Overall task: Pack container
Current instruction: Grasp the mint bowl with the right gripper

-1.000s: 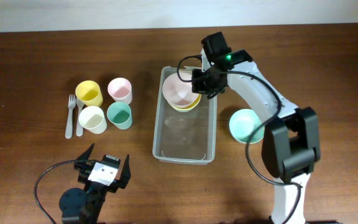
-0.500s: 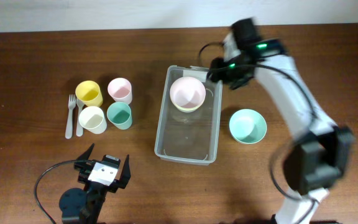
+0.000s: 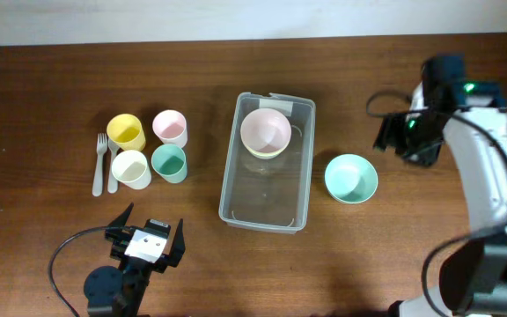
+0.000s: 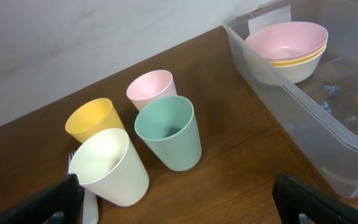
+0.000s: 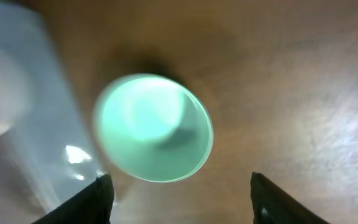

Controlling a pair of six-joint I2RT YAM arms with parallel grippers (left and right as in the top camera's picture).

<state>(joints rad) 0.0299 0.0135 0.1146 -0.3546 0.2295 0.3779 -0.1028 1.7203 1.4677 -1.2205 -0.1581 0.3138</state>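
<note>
Next, my right gripper needs to lower to the mint bowl's rim [image 3: 375, 179] [image 5: 209, 129] on the side away from the container.
The clear container [image 3: 263, 192] stands mid-table, with a pink bowl [image 3: 265, 131] nested in a yellow bowl at its far end. The left wrist view shows that pink bowl [image 4: 284, 38] inside the container [image 4: 303, 102]. A mint bowl [image 3: 350, 177] sits on the table just right of the tub. My right gripper [image 3: 396, 134] hovers to the upper right of it, open and empty. In the right wrist view the mint bowl [image 5: 154, 127] lies ahead of my right gripper [image 5: 182, 205], the container [image 5: 14, 118] blurred at left. My left gripper [image 3: 155, 218] rests open near the front edge.
Left of the tub stand a yellow cup [image 3: 126, 132], a pink cup [image 3: 170, 127], a cream cup [image 3: 131, 167] and a green cup [image 3: 169, 163]. A fork [image 3: 100, 164] lies beside them. The green cup [image 4: 169, 130] and cream cup [image 4: 110, 167] are nearest my left gripper [image 4: 182, 211].
My right gripper opened, left the pink bowl in the container on the yellow bowl, and swung right past the mint bowl. The container shifted slightly. The left arm stayed still.
</note>
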